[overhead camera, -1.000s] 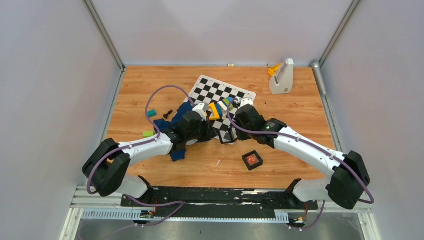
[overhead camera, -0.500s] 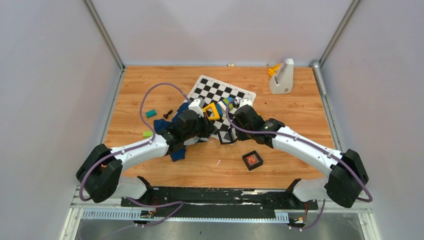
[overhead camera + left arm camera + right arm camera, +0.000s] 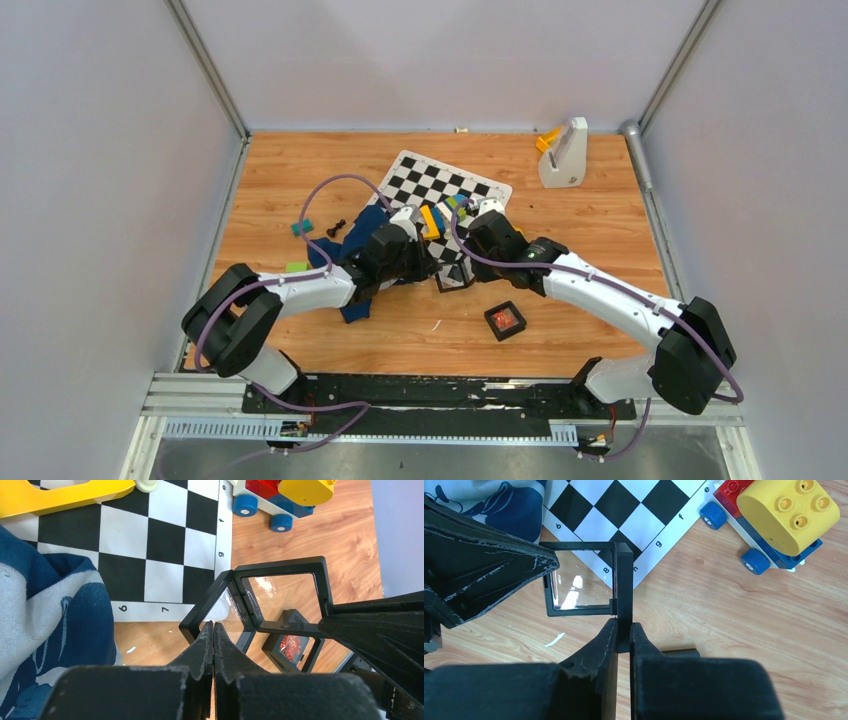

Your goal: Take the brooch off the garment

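Observation:
My right gripper should lower the case [image 3: 280,566] onto the mat's corner, near the small black box, and let go of its edge, as nothing stands in the way there.
The garment [image 3: 366,222], a dark navy shirt with a pale printed patch, lies crumpled under my left arm and fills the left edge of the left wrist view [image 3: 50,605]. No brooch shows on the cloth I can see. Both grippers meet at an open black-framed clear case [image 3: 280,566] by the mat's near corner. My left gripper [image 3: 213,625] is shut, its tips against the case's lower corner; nothing shows between the fingers. My right gripper [image 3: 624,626] is shut on the upright edge of the case frame [image 3: 624,580].
A checkered mat [image 3: 440,185] lies behind the case, with a yellow toy frame [image 3: 50,492] on it and a wheeled block toy [image 3: 784,515] beside it. A small black box [image 3: 505,320] holding something red and glittery sits nearer. A white stand [image 3: 562,155] is far right. Small blocks [image 3: 300,228] lie left.
My left arm's shoulder and elbow have swung rightward and its wrist has edged right toward the case. The right arm has barely moved. Both grippers stay shut.

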Robot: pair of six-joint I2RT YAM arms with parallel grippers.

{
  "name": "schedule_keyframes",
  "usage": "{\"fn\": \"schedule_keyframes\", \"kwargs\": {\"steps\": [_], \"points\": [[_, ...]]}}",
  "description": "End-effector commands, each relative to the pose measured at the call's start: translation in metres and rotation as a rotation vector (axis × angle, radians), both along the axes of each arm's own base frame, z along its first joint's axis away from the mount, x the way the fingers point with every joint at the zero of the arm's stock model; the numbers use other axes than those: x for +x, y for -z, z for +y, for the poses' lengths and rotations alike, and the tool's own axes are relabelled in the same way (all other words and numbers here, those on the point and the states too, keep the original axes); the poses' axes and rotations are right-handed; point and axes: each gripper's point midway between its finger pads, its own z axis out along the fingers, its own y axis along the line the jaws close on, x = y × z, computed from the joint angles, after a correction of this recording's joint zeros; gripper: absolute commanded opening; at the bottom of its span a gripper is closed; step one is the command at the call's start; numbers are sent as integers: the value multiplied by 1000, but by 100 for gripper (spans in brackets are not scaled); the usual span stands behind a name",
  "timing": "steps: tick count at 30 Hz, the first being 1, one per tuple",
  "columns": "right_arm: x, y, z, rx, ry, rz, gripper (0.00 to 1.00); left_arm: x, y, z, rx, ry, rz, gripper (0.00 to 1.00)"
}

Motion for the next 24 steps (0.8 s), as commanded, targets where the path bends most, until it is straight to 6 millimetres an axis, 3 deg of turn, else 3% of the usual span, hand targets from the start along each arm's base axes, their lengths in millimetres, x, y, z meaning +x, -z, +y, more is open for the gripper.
{"fn": "schedule_keyframes", "kwargs": {"steps": [1,12,17,20,21,22,23,24], "points": [[6,-13,6,60,15,-36,0,5,-2,-3,-23,-11,-29,0],[8,-4,-11,86,37,18,0,4,16,-9,-2,22,-9,0],[9,11,-21,18,73,47,0,0,-3,-10,-27,51,-48,0],[12,21,-29,-38,116,71,0,-3,-27,0,-23,42,-98,10],[12,23,-32,-58,127,75,0,-6,-26,7,5,41,-93,16],[13,24,-34,-72,134,73,0,-5,-41,13,3,22,-127,19],[15,24,-36,-83,141,70,2,-9,-39,22,43,18,-120,28],[16,24,-38,-93,149,67,3,-7,-53,30,51,-14,-156,34]]}}
